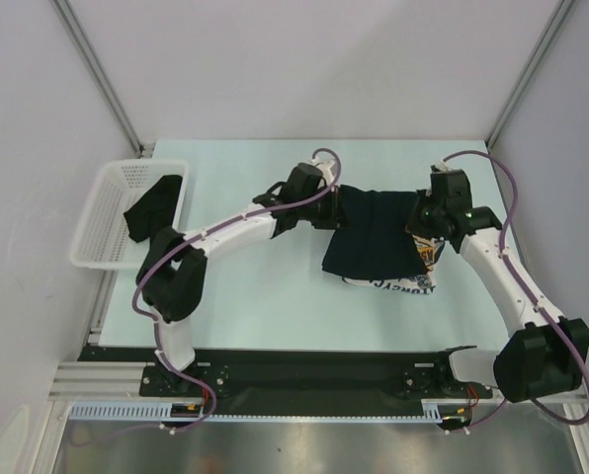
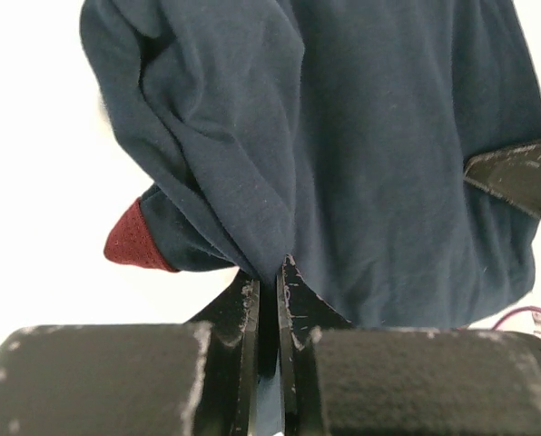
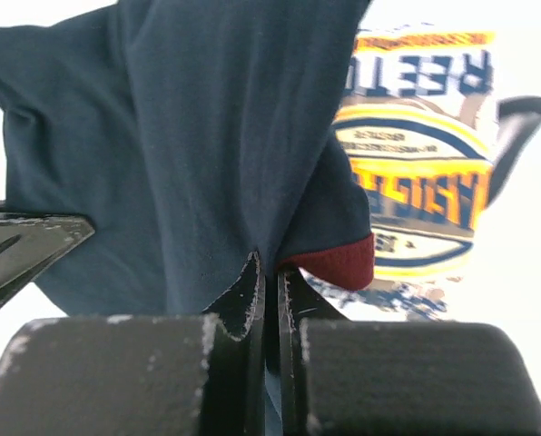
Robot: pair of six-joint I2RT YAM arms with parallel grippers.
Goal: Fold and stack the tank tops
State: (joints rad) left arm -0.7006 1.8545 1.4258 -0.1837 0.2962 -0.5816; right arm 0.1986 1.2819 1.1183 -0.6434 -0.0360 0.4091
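Note:
My left gripper should move down toward the right in the top view and let go of the navy tank top's edge, because the white tank top is below it on that side.
The navy tank top with dark-red trim hangs stretched between my two grippers above the table middle. My left gripper is shut on its left edge; in the left wrist view the navy cloth runs into the closed fingertips, red trim to the left. My right gripper is shut on its right edge; the right wrist view shows navy cloth pinched, red trim beside it. The white tank top with yellow-blue print lies under it on the table.
A white basket stands at the table's left edge with a dark cloth draped in it. The pale table spreads around. Grey walls close the back and sides.

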